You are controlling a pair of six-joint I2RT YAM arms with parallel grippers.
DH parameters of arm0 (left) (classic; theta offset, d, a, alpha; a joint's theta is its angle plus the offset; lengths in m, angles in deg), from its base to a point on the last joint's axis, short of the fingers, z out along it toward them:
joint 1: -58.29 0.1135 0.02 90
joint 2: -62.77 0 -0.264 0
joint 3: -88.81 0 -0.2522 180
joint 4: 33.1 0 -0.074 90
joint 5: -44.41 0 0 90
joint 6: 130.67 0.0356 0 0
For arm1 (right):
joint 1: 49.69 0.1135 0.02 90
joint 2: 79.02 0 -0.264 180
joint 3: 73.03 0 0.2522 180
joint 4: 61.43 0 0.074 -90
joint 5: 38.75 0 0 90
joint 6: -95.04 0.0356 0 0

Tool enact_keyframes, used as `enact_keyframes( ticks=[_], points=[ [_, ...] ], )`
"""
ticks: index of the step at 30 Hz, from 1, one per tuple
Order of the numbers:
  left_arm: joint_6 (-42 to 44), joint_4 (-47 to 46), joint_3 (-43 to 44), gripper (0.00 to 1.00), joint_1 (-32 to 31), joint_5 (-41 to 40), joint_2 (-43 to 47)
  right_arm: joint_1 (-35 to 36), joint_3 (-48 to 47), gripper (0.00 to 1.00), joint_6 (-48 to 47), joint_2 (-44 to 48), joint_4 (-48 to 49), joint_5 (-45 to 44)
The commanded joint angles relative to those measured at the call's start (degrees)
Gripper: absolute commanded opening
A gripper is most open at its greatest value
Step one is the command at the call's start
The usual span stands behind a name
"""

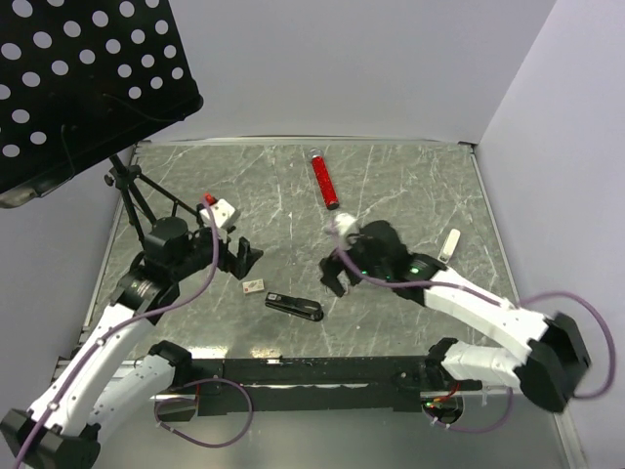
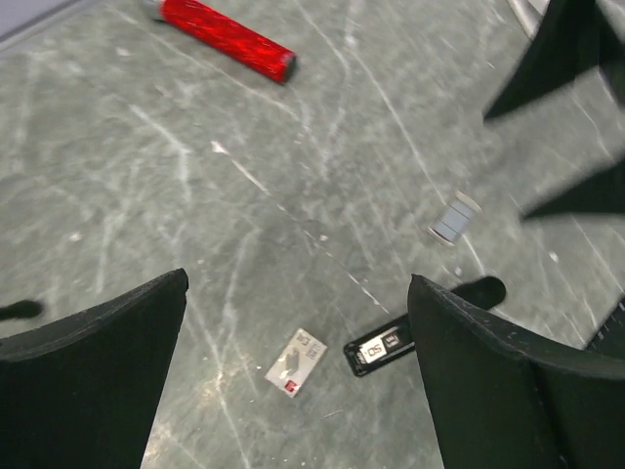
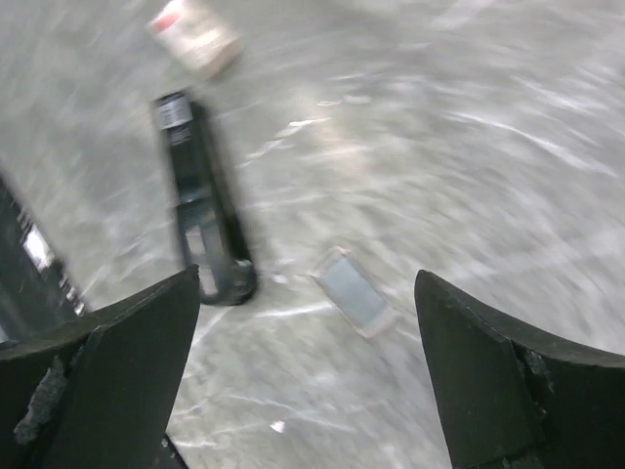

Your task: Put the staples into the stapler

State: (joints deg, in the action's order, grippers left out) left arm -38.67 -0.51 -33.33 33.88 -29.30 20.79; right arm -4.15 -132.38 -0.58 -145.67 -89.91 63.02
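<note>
The stapler's rounded end lies below my left gripper, back and to the right in the top view, so my left gripper will go down that way onto it next.
The stapler (image 1: 293, 306) (image 3: 205, 210) (image 2: 381, 348), slim and black, lies flat on the marble table between the two arms. The staples (image 3: 354, 293), a small grey strip, lie on the table just right of the stapler's tip, beneath my right gripper (image 3: 305, 283), which is open and holds nothing. The same staples (image 2: 455, 218) lie apart from the stapler. My left gripper (image 2: 298, 283) hangs open and empty above the table. In the top view the left gripper (image 1: 242, 256) and right gripper (image 1: 335, 278) flank the stapler.
A beige box piece with a red mark (image 2: 296, 362) lies left of the stapler. A red tube (image 1: 324, 180) rests at the back centre. A small white piece (image 1: 450, 243) sits far right. A stand's tripod legs (image 1: 132, 195) stand at the back left.
</note>
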Motion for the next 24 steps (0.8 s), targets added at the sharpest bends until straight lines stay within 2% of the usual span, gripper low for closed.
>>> enact_keyframes(
  ticks=[1,4,6,10,13,17,22,24],
  points=[
    [4.76,-1.16,3.01,0.99,-0.90,10.85,-3.89,-5.28,7.95,1.00,10.61,12.29,6.18,-4.64],
    [6.78,-1.78,3.36,0.99,-4.50,11.04,-6.79,-6.43,14.10,1.00,14.05,21.96,10.58,-11.65],
    [8.10,-2.04,3.45,0.99,-9.07,10.16,-8.29,-6.51,17.79,1.00,15.12,26.46,12.16,-15.10],
    [11.88,-2.57,3.80,0.99,-17.15,9.45,-14.60,-6.69,20.79,1.00,11.45,34.73,13.14,-16.17],
    [13.63,-2.83,4.94,0.99,-23.04,11.74,-19.45,-6.69,20.45,1.00,13.09,37.11,9.73,-17.65],
    [17.15,-1.35,6.44,0.98,-27.27,11.04,-25.07,-6.60,19.13,1.00,14.33,37.73,6.64,-16.61],
    [21.54,0.86,9.16,0.88,-29.55,11.39,-32.20,-6.60,20.88,1.00,16.35,41.07,7.69,-15.46],
    [23.30,1.99,9.95,0.79,-30.09,10.69,-34.74,-6.60,21.76,1.00,16.61,42.74,7.95,-14.68]
  ],
)
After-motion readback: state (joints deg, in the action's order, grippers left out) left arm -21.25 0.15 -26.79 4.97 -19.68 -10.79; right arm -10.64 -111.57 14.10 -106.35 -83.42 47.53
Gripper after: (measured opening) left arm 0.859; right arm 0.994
